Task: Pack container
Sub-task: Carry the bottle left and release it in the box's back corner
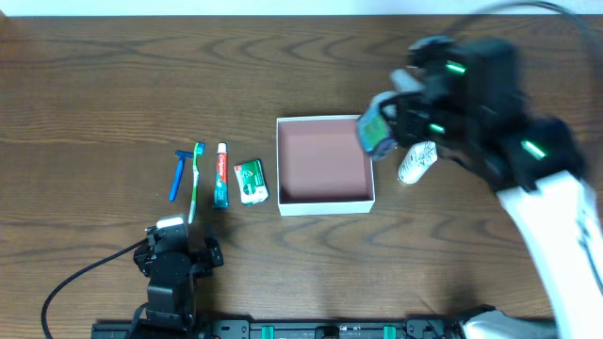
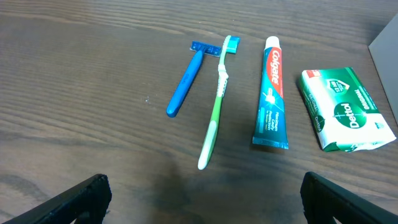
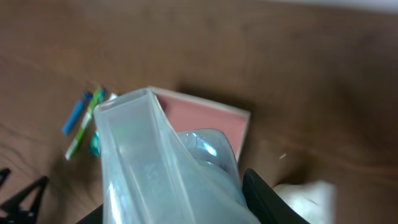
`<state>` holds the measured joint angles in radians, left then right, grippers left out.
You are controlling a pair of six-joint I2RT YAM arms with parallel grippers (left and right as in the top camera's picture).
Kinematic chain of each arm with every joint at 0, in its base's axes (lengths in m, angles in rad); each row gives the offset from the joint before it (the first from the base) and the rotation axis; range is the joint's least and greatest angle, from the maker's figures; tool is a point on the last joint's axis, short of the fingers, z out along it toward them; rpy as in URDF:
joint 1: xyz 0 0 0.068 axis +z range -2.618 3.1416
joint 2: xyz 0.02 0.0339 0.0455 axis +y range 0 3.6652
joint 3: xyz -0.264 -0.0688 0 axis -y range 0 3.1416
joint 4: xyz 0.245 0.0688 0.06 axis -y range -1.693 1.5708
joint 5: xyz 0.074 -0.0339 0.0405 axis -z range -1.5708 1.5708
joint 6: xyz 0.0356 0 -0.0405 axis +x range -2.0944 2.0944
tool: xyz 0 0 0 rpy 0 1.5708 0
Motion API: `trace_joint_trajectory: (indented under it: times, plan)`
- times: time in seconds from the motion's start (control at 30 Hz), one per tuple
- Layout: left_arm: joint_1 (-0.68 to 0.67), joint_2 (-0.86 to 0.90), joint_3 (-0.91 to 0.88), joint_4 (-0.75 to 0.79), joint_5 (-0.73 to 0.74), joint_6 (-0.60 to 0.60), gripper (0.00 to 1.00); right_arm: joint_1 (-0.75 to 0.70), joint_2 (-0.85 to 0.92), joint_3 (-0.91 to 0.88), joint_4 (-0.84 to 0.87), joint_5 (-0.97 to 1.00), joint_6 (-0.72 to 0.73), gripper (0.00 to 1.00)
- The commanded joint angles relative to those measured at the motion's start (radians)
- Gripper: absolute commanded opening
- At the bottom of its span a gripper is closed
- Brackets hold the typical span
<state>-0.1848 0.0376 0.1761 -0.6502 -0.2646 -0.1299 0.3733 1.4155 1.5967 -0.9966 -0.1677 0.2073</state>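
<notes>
I will move my right gripper down next, past the container's edge and into the container's empty inside (image 1: 327,162) (image 3: 203,121), because the clear bottle it holds hangs over that edge by the white bottle.
The container (image 1: 325,203), a shallow square white box with a pinkish-brown inside, sits mid-table and also shows in the right wrist view (image 3: 211,117). My right gripper (image 1: 388,125) hangs above the box's right edge, shut on a translucent pale bottle with a green label (image 1: 373,135); in the right wrist view the translucent bottle fills the space between the jaws (image 3: 180,213). My left gripper (image 1: 181,243) is open and empty near the front edge; its jaws (image 2: 202,199) point at the toiletries.
Left of the box lie a blue razor (image 2: 185,86), a green toothbrush (image 2: 216,106), a Colgate toothpaste tube (image 2: 272,93) and a green-and-white Dettol soap packet (image 2: 345,111). A small white bottle (image 1: 415,162) lies just right of the box.
</notes>
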Motion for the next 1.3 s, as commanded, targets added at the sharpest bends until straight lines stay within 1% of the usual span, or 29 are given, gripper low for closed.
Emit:
trace_joint_trajectory:
  times: [0.0, 0.1, 0.2, 0.33, 0.4, 0.47, 0.5, 0.63, 0.73, 0.83, 0.97, 1.1, 1.17, 1.23, 1.27]
  plan:
    - [0.006, -0.002, -0.012, -0.003, -0.006, 0.006, 0.98, 0.033, 0.141, -0.002, 0.021, -0.013, 0.056, 0.28]
    - [0.006, -0.002, -0.012, -0.003, -0.006, 0.006, 0.98, 0.034, 0.261, -0.002, 0.050, -0.013, 0.060, 0.29]
    - [0.006, -0.002, -0.012, -0.003, -0.006, 0.006, 0.98, 0.033, 0.357, -0.002, 0.089, -0.011, 0.062, 0.28]
    - [0.006, -0.002, -0.012, -0.003, -0.006, 0.006, 0.98, 0.034, 0.437, -0.002, 0.131, 0.041, 0.068, 0.27]
    - [0.006, -0.002, -0.012, -0.003, -0.006, 0.006, 0.98, 0.034, 0.455, -0.002, 0.137, 0.095, 0.069, 0.29]
    - [0.006, -0.002, -0.012, -0.003, -0.006, 0.006, 0.98, 0.034, 0.462, -0.002, 0.142, 0.116, 0.056, 0.34]
    - [0.006, -0.002, -0.012, -0.003, -0.006, 0.006, 0.98, 0.034, 0.462, -0.002, 0.145, 0.115, 0.036, 0.35]
    - [0.006, -0.002, -0.012, -0.003, -0.006, 0.006, 0.98, 0.045, 0.462, -0.002, 0.155, 0.119, 0.015, 0.46]
    - [0.006, -0.002, -0.012, -0.003, -0.006, 0.006, 0.98, 0.052, 0.462, -0.002, 0.165, 0.119, 0.016, 0.58]
    - [0.006, -0.002, -0.012, -0.003, -0.006, 0.006, 0.98, 0.053, 0.460, -0.001, 0.182, 0.119, 0.016, 0.63]
    - [0.006, -0.002, -0.012, -0.003, -0.006, 0.006, 0.98, 0.050, 0.444, 0.010, 0.191, 0.119, 0.016, 0.64]
    - [0.006, -0.002, -0.012, -0.003, -0.006, 0.006, 0.98, 0.044, 0.356, 0.018, 0.183, 0.119, -0.008, 0.68]
    - [0.006, -0.002, -0.012, -0.003, -0.006, 0.006, 0.98, 0.031, 0.274, 0.019, 0.162, 0.131, -0.035, 0.75]
    - [0.006, -0.002, -0.012, -0.003, -0.006, 0.006, 0.98, 0.018, 0.206, 0.019, 0.129, 0.182, -0.037, 0.81]
    - [0.006, -0.002, -0.012, -0.003, -0.006, 0.006, 0.98, 0.008, 0.176, 0.019, 0.108, 0.215, -0.037, 0.82]
